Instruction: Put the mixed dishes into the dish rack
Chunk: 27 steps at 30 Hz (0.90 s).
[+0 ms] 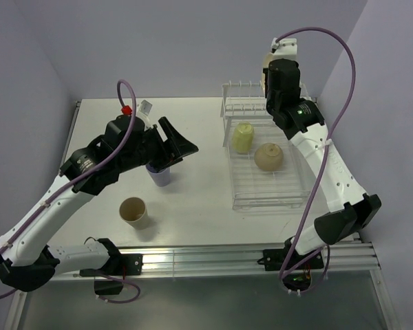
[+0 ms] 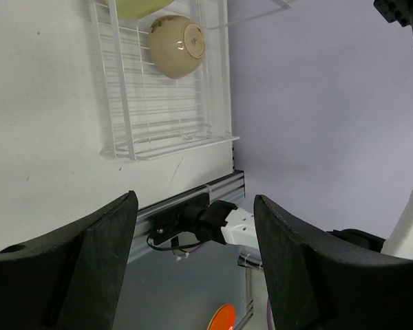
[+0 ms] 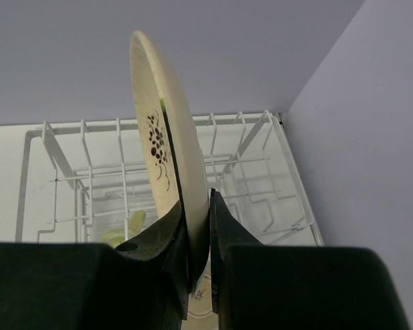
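Observation:
The plate [image 3: 158, 130] hangs on edge above the pegs, so my right gripper should next move down toward the row of pegs at the rack's far end [image 3: 212, 151] and let go of it there.
My right gripper [image 3: 198, 206] is shut on the rim of the cream plate [image 3: 158, 130] with the dark floral mark. It holds the plate on edge above the prong row at the far end of the white dish rack [image 3: 251, 172]. In the top view the rack [image 1: 289, 196] holds the yellow-green mug [image 1: 243, 137] and an upturned bowl [image 1: 268, 157]. My left gripper [image 1: 173, 150] is open and empty, just above the lavender tumbler [image 1: 159, 176]. The tan tumbler [image 1: 133, 212] stands upright near the front.
The left wrist view shows the rack's near end [image 2: 158, 117], the bowl [image 2: 177, 45] and the table's metal front rail [image 2: 193, 199]. Purple walls close in at the back and right. The right arm [image 1: 330, 165] runs along the rack's right side.

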Available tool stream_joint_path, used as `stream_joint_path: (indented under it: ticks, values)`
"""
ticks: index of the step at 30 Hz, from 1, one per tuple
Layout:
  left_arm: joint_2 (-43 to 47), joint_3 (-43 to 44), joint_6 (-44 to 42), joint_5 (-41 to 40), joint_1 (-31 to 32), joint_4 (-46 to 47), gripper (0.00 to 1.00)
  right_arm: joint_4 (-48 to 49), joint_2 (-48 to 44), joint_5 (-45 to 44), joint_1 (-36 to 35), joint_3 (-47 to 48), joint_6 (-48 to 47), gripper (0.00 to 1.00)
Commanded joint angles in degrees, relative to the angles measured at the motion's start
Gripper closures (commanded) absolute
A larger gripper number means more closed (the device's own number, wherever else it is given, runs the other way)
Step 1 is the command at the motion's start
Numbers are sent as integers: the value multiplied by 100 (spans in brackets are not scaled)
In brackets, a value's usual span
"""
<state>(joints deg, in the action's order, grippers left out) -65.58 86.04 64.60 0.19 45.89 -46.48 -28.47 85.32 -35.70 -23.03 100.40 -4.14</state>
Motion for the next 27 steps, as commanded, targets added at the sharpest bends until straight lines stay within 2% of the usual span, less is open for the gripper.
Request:
stream_joint_path:
  ticks: [1, 5, 27]
  values:
    - [1, 10, -325, 218, -89, 332, 26, 518, -77, 204, 158, -90, -69, 100]
    - [-25, -96, -413, 517, -299, 499, 30, 632, -33, 169, 272, -240, -70, 100]
    - [-244, -289, -642, 1282, -1179, 579, 30, 500, 802, 353, 562, 6, 221, 100]
